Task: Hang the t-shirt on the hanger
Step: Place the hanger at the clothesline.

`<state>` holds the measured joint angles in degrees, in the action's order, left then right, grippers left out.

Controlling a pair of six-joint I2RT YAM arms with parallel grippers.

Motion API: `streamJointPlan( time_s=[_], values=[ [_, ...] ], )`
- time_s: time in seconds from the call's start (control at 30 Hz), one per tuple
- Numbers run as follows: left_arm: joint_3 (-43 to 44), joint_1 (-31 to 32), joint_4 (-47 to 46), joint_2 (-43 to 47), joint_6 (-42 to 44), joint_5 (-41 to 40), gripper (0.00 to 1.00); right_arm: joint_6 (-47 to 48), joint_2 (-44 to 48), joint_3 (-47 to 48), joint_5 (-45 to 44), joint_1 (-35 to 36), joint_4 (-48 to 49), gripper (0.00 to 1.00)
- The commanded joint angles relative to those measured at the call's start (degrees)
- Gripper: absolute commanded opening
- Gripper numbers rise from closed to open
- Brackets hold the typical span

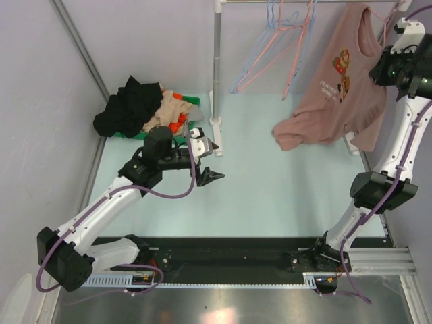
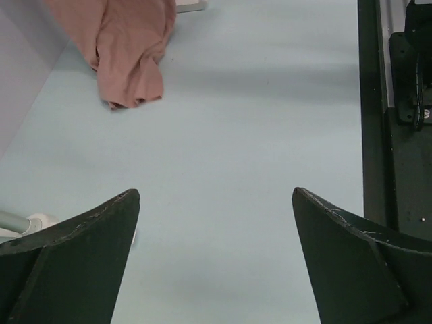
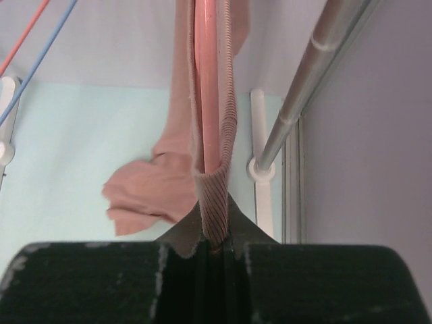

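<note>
The pale-pink hanger arm already runs inside, so my right gripper will next carry the ribbed collar point(image 3: 219, 135) outward and toward the pole point(image 3: 305, 75) beside it and open to let the collar go.
The dusty-pink t-shirt point(image 1: 337, 94) hangs at the upper right under the rail, print facing out, its lower hem bunched on the table. It also shows in the left wrist view point(image 2: 128, 47). My right gripper point(image 1: 383, 66) is shut on the ribbed collar point(image 3: 219, 135), with a pale-pink hanger arm point(image 3: 206, 74) running inside the collar down to the jaws point(image 3: 214, 246). My left gripper point(image 1: 213, 160) is open and empty, low over the table left of centre, well away from the shirt point(image 2: 216, 192).
A pile of black, beige and orange clothes point(image 1: 145, 108) lies in a green tray at the back left. The rack's left pole point(image 1: 217, 67) stands behind my left gripper. Light-blue and pink hangers point(image 1: 277, 47) hang on the rail. The right pole point(image 3: 317, 74) is close to my right gripper.
</note>
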<state>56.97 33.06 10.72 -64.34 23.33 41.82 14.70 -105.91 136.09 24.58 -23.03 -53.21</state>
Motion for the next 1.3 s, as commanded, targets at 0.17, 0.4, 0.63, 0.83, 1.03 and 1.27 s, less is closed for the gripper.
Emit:
streamJointPlan(
  time_s=[0.17, 0.4, 0.63, 0.83, 1.03, 1.27],
  values=[
    [-2.91, -0.36, -1.93, 3.87, -1.53, -0.69, 1.00, 0.06, -4.74, 6.99, -9.10, 3.77, 3.55, 0.00],
    [-3.79, -0.45, -1.84, 4.48, -1.71, -1.13, 1.00, 1.30, -8.61, 9.72, -11.92, 4.13, 2.32, 0.00],
    [-3.97, -0.45, -1.32, 4.75, -1.80, -1.66, 1.00, 2.70, -10.90, 9.72, -12.89, 4.13, 3.20, 0.00],
    [-3.97, -0.63, -0.35, 4.48, -3.90, -3.24, 1.00, 2.97, -10.11, 8.49, -12.36, 4.04, 2.85, 0.24],
    [-4.76, -2.12, -1.40, 5.36, -9.26, -3.94, 1.00, 1.92, -3.53, 1.91, -10.78, 3.25, 3.82, 0.65],
    [-4.68, -7.30, -1.49, 7.29, -16.64, -4.91, 1.00, -0.46, 6.32, -4.68, -6.92, 1.49, 3.46, 1.00]
  ],
)
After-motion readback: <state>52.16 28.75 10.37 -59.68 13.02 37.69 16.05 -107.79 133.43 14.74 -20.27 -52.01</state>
